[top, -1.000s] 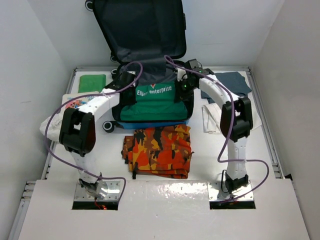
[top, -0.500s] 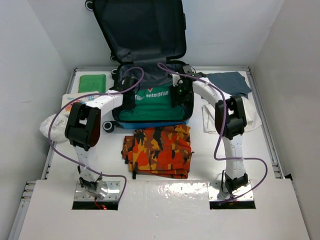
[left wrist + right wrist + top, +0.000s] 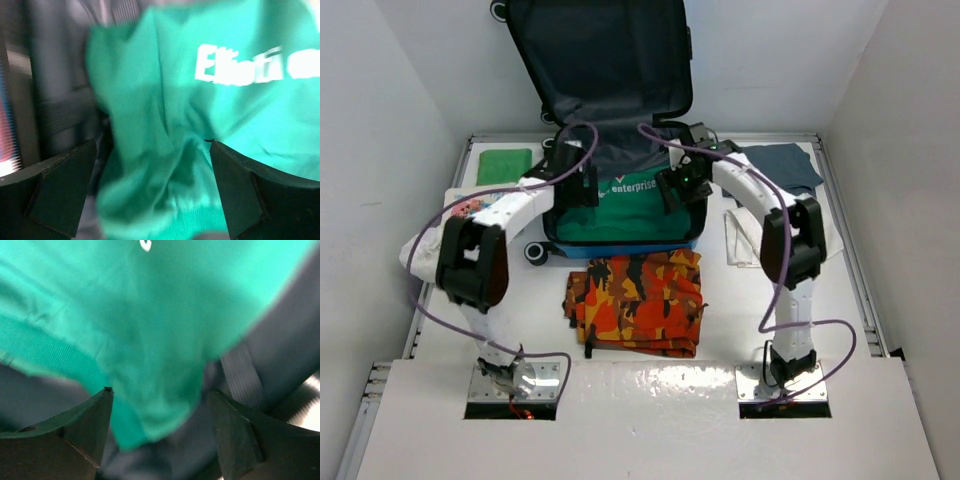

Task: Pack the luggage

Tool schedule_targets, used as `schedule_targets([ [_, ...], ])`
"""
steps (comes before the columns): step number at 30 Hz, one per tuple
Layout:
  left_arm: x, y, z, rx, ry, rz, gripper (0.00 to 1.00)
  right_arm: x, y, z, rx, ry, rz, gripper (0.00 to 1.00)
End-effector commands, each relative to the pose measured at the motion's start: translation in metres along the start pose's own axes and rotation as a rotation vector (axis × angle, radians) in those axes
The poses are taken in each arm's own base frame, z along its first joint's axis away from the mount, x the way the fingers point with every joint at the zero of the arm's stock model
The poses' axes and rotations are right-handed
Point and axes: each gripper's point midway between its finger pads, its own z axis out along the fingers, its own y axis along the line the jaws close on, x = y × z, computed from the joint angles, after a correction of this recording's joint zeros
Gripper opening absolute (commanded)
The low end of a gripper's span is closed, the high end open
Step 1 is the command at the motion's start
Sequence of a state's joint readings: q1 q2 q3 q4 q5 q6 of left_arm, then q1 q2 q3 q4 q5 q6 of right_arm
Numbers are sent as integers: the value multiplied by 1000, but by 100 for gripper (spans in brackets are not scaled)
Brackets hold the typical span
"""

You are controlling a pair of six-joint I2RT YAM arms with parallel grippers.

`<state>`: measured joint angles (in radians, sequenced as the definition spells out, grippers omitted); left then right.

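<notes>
The unpacked white bag (image 3: 426,258) lies to the left in the top view. I should lift my left gripper off the shirt (image 3: 620,215), cross over and lower onto the bag.
The luggage (image 3: 600,60) stands open at the back of the table, with its dark-lined lid propped up against the wall. A green shirt (image 3: 620,215) with white lettering lies in its lower half. My left gripper (image 3: 582,188) hovers over the shirt's far left corner, open. In the left wrist view the fingers (image 3: 151,145) straddle loose green cloth (image 3: 210,100) without pinching it. My right gripper (image 3: 680,188) is over the far right corner, also open. The right wrist view shows its fingers (image 3: 160,391) apart above the shirt's edge (image 3: 150,315) and the grey lining (image 3: 280,355).
An orange camouflage garment (image 3: 638,300) lies in front of the luggage. A folded green cloth (image 3: 504,165) sits at the back left and a dark grey-blue garment (image 3: 782,165) at the back right. White cloth (image 3: 740,240) lies to the right, and a white printed item (image 3: 470,212) to the left.
Both grippers have opened and let go of the green shirt. The shirt has settled deeper into the luggage, and both grippers have drawn back a little.
</notes>
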<state>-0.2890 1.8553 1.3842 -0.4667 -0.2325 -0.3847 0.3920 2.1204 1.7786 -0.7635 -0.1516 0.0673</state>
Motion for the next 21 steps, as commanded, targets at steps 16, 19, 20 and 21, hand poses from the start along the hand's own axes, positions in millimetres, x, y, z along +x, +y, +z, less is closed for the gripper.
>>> schedule_targets([
  [16, -101, 66, -171, -52, -444, -74, 96, -27, 3, -170, 9, -306, -54, 79],
  [19, -76, 112, -179, -149, -378, -47, 95, -8, -4, -172, 3, -287, -25, 79],
  [20, -66, 125, -182, -178, -345, -27, 95, 1, -10, -168, 3, -272, -6, 79],
  [21, -59, 141, -185, -234, -325, -12, 95, 3, -12, -174, 6, -286, 0, 79],
])
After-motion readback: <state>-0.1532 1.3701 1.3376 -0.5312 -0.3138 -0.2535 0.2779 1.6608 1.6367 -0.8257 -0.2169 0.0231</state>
